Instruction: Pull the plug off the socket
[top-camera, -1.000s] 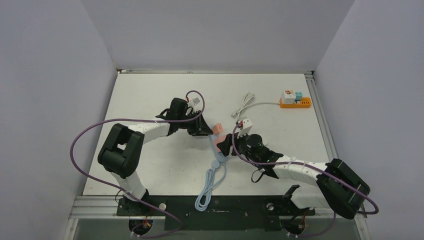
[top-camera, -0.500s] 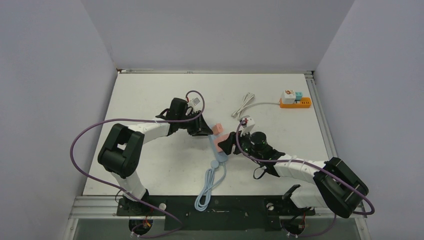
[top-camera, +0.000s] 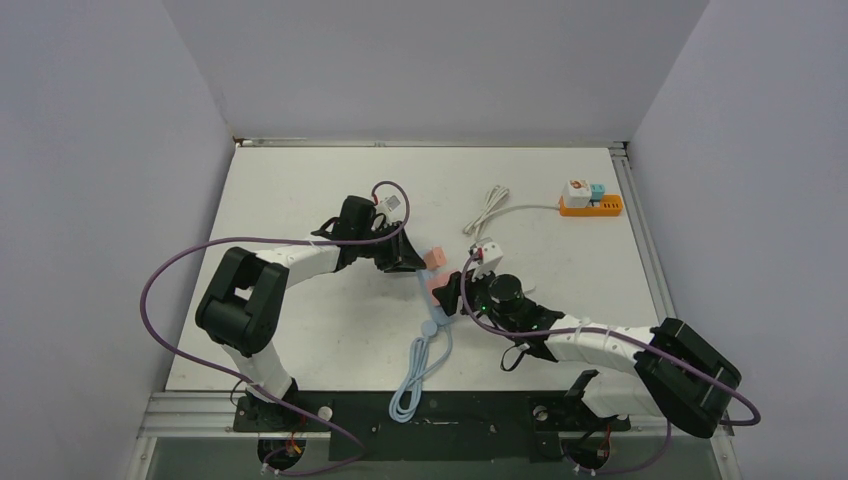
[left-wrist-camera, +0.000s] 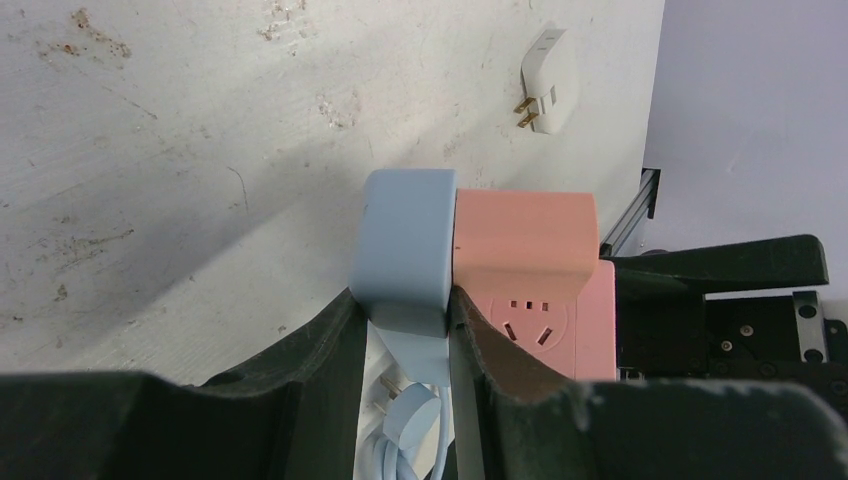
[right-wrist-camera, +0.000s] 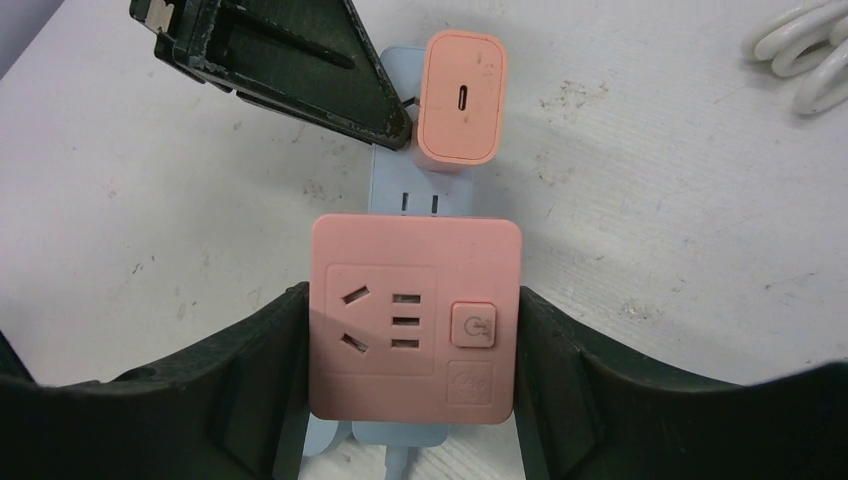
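Observation:
The pink plug (top-camera: 440, 290) should go down onto the bare tabletop beside the white charger next. My right gripper will move to its right in the top view, lower the plug there and release it.
A light blue socket strip (top-camera: 441, 315) lies mid-table, its cord trailing toward me. My left gripper (left-wrist-camera: 405, 300) is shut on the strip's far end (left-wrist-camera: 405, 250), one finger on each side. A square pink plug block (right-wrist-camera: 415, 315) with a button sits over the strip (right-wrist-camera: 405, 195). My right gripper (right-wrist-camera: 415, 335) is shut on this pink plug (top-camera: 440, 290), its fingers pressed against the two sides. Whether its pins are still in the strip is hidden. A smaller pink charger (right-wrist-camera: 460, 95) stands on the strip just beyond, beside the left fingers (right-wrist-camera: 300, 70).
An orange power strip (top-camera: 592, 206) carrying a white and a blue plug sits at the back right, with a white cable (top-camera: 487, 211) running from it. A loose white charger (left-wrist-camera: 548, 80) lies on the table. The blue cord coils (top-camera: 412, 380) near the front edge.
My right wrist swung slightly to the right and back, keeping the pink plug in its jaws. The left arm and the blue strip have stayed put.

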